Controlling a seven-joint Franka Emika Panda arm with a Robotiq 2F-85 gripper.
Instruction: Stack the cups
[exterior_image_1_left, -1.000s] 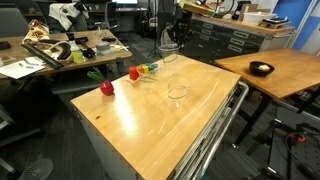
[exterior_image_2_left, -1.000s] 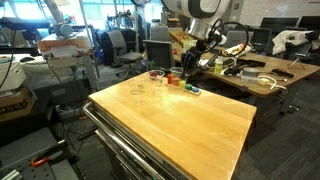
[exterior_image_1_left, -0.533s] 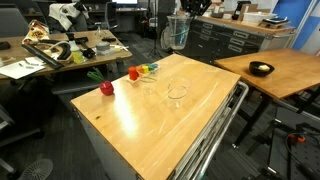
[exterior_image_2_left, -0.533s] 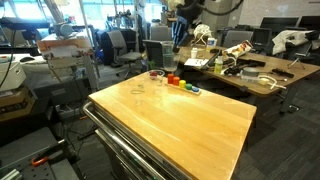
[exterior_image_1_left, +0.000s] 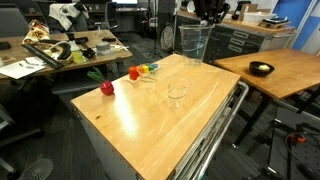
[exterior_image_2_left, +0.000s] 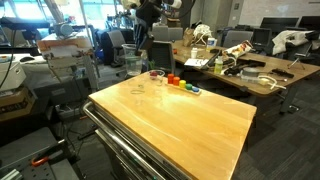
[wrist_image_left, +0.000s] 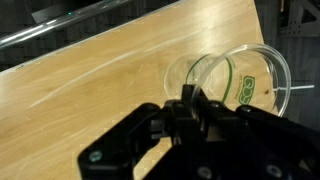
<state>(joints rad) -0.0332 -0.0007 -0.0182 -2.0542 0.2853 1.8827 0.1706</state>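
Note:
My gripper lowers next until the held cup sits inside the standing clear cup's opening (exterior_image_1_left: 177, 90) (wrist_image_left: 183, 76), which faces up below, and releases the held cup's rim.
My gripper (wrist_image_left: 190, 100) is shut on the rim of a clear cup (wrist_image_left: 228, 82) with green print, held in the air above the wooden table (wrist_image_left: 90, 70). In both exterior views the held cup (exterior_image_1_left: 193, 45) (exterior_image_2_left: 133, 60) hangs under the gripper (exterior_image_1_left: 202, 20) (exterior_image_2_left: 141, 36), beyond the table's far edge. A second clear cup (exterior_image_1_left: 177, 92) (exterior_image_2_left: 138, 88) stands on the table near the toys. Another clear cup (exterior_image_2_left: 157, 74) seems to stand beside them.
Red toys (exterior_image_1_left: 106, 88) (exterior_image_1_left: 133, 73) and small coloured toys (exterior_image_1_left: 150, 68) (exterior_image_2_left: 182, 84) lie along one table edge. A black bowl (exterior_image_1_left: 261, 69) sits on a separate wooden table. Cluttered desks (exterior_image_1_left: 70, 45) and chairs surround the table.
The arm has carried the held cup sideways through the air and higher. The cups and toys on the table have not moved.

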